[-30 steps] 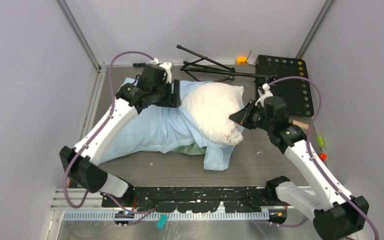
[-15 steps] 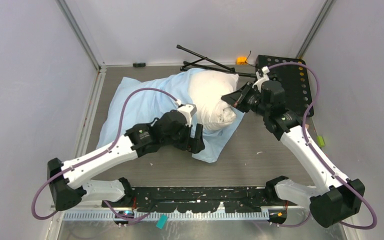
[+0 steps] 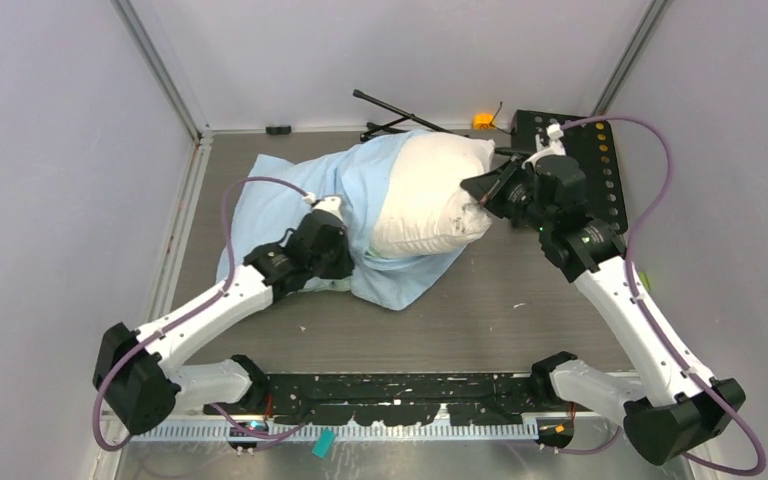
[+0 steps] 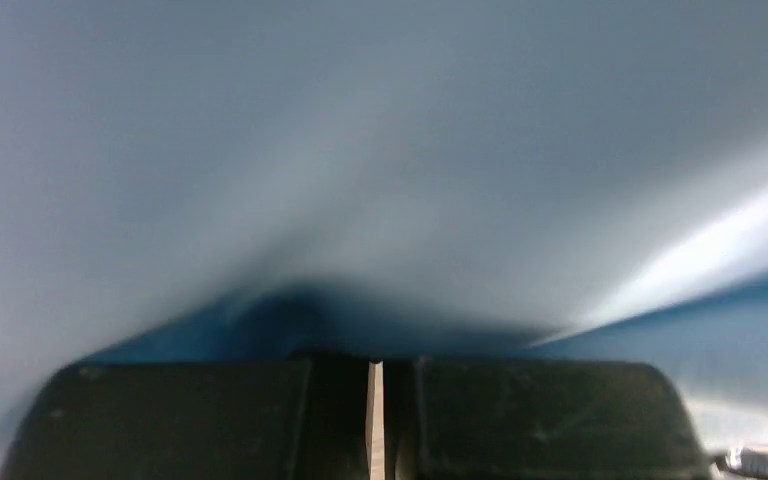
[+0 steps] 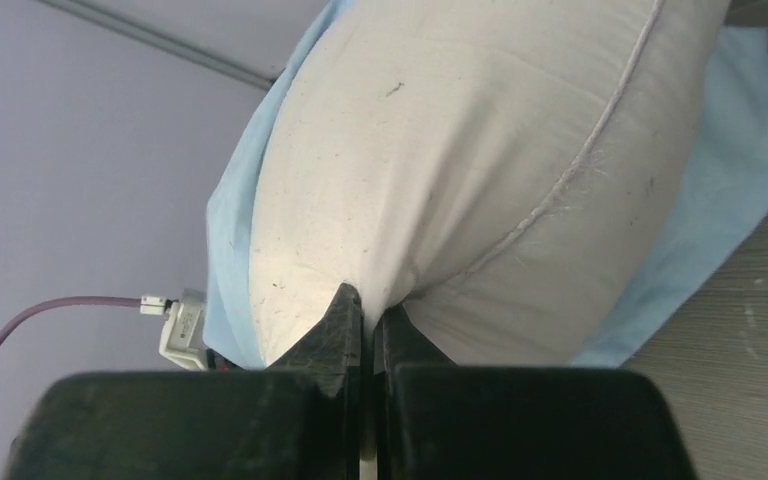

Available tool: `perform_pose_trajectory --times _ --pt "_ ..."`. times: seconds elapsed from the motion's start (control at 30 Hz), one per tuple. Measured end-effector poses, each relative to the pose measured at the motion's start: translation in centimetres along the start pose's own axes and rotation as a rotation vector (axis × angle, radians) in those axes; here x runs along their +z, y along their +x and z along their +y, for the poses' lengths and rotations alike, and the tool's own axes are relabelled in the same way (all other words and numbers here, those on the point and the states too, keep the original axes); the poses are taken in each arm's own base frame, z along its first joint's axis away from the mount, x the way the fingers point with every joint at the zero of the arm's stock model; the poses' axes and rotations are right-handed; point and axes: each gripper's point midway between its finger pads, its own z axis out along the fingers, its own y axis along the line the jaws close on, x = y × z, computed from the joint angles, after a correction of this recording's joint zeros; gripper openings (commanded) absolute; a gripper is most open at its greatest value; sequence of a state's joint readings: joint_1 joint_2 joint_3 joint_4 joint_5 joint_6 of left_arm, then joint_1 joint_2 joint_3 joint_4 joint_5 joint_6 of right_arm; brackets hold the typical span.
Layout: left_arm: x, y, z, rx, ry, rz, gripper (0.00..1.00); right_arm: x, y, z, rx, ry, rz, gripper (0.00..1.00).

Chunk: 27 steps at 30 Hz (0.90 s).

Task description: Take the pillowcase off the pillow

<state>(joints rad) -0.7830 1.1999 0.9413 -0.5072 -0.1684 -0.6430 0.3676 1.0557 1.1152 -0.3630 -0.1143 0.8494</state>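
Observation:
Part of the pillow (image 3: 430,195) is still inside the light blue pillowcase. My right gripper pulls the pillow's end away toward the black perforated board next, then opens.
The white pillow (image 3: 430,195) lies in the middle back of the table, its left part still inside the light blue pillowcase (image 3: 270,195). A flap of the pillowcase also spreads under the pillow's near side. My left gripper (image 3: 348,262) sits at the pillow's near left and is shut on the pillowcase. In the left wrist view the blue pillowcase (image 4: 380,180) fills the frame and tents toward the closed left gripper (image 4: 375,362). My right gripper (image 3: 482,194) is shut on the pillow's right end. The right wrist view shows the right gripper (image 5: 368,305) pinching a fold of the pillow (image 5: 460,150).
A black folded tripod (image 3: 400,112) and a small orange object (image 3: 482,121) lie at the back wall. A black perforated board (image 3: 595,165) lies at the back right, behind the right arm. Small coloured pieces (image 3: 643,283) sit at the right edge. Grey walls close in on both sides.
My left arm swung from the pillow's far left round to its near side, and its gripper closed on the pillowcase. The right gripper pulled the pillow toward the back right.

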Motion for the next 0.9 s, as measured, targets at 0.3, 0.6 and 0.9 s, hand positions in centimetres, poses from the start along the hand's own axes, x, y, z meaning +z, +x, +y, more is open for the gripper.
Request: perform_pose_trajectory --times 0.3,0.6,0.9 --pt "-3.5 -3.9 9.6 -0.223 -0.114 -0.19 0.0 -4.1 -5.2 -3.1 -0.134 0.239 -0.211 0.0" --pt "-9.2 -12.3 8.7 -0.187 -0.114 -0.36 0.0 -3.1 -5.3 -6.0 -0.142 0.386 -0.13 0.01" --pt "-12.2 -24.9 2.9 -0.078 0.0 -0.423 0.0 -2.5 -6.1 -6.5 -0.126 0.435 -0.145 0.05"
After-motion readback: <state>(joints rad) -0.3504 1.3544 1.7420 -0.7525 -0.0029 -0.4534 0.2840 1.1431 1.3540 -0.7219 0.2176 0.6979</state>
